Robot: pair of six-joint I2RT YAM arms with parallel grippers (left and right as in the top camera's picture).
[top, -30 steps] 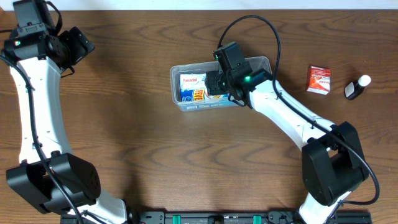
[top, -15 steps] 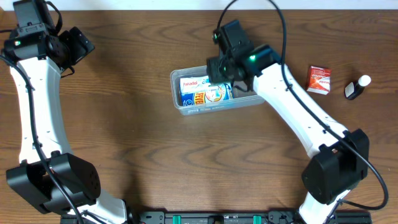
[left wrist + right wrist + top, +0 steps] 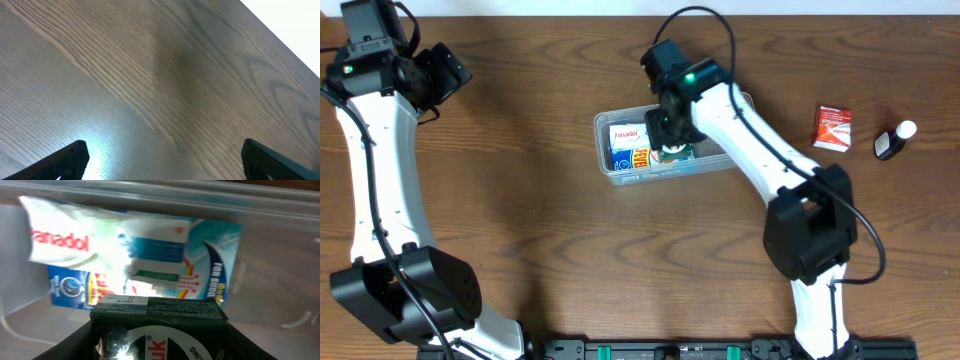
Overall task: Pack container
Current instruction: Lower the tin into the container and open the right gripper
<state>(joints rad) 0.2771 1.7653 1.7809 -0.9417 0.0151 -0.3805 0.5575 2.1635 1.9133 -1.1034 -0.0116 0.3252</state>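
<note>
I should move my right gripper left in the overhead view and open it over the blue box's near part (image 3: 634, 158) (image 3: 97, 287), which is uncovered next to the Panadol box.
The clear plastic container (image 3: 603, 158) stands at the table's middle. In it lie a white Panadol box (image 3: 626, 131) and a blue box (image 3: 636, 156). My right gripper (image 3: 668, 138) hangs over the container's middle, shut on a dark green box (image 3: 159, 325) with a white round label. In the right wrist view the Panadol box (image 3: 60, 240) and the blue box (image 3: 210, 265) lie just under it, with the container's wall (image 3: 285, 275) to the left. My left gripper (image 3: 448, 72) is open and empty at the far left, over bare wood (image 3: 167, 167).
A small red box (image 3: 832, 127) and a small black bottle with a white cap (image 3: 893, 141) lie on the table to the right of the container. The table's far edge runs close behind the container.
My right arm has swung its elbow in to the left. The gripper stays over the container with the green box. The left arm has not moved.
</note>
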